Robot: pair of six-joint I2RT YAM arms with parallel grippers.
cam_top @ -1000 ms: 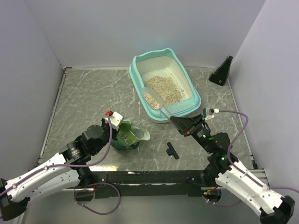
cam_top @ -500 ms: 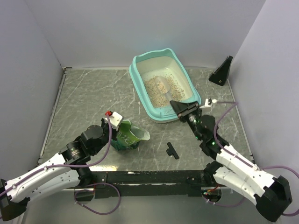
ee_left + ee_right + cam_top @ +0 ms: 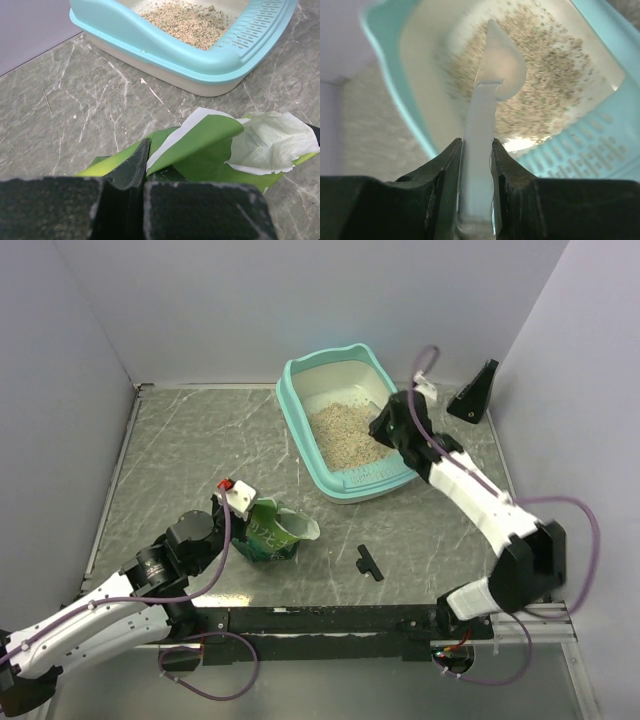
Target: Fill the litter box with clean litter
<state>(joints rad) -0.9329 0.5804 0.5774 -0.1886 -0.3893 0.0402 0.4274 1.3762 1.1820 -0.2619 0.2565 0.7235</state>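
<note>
My right gripper is to move past the teal rim next and bring the clear scoop down to the tabletop near the black stand [image 3: 466, 436].
The litter box [image 3: 297, 428], teal-rimmed with a cream pan, stands at the back middle of the table. A heap of beige clean litter [image 3: 343, 434] lies in it. My right gripper [image 3: 381, 431] hangs over the box's right side, shut on the handle of a translucent white scoop [image 3: 499, 70]. The scoop's bowl points over the litter [image 3: 555, 75], inside the teal rim [image 3: 384, 82]. My left gripper [image 3: 247, 523] is shut on the edge of a small green bag [image 3: 272, 536]. In the left wrist view the bag [image 3: 200, 145] lies torn open, in front of the box [image 3: 165, 55].
A small black T-shaped piece [image 3: 368, 562] lies on the marble-patterned tabletop to the right of the bag. A black wedge-shaped stand [image 3: 476, 392] sits at the back right corner. Grey walls close in the table on three sides.
My right arm has swung up from the box's near edge to its far right side, carrying the scoop across the litter. The left arm and bag have hardly moved.
</note>
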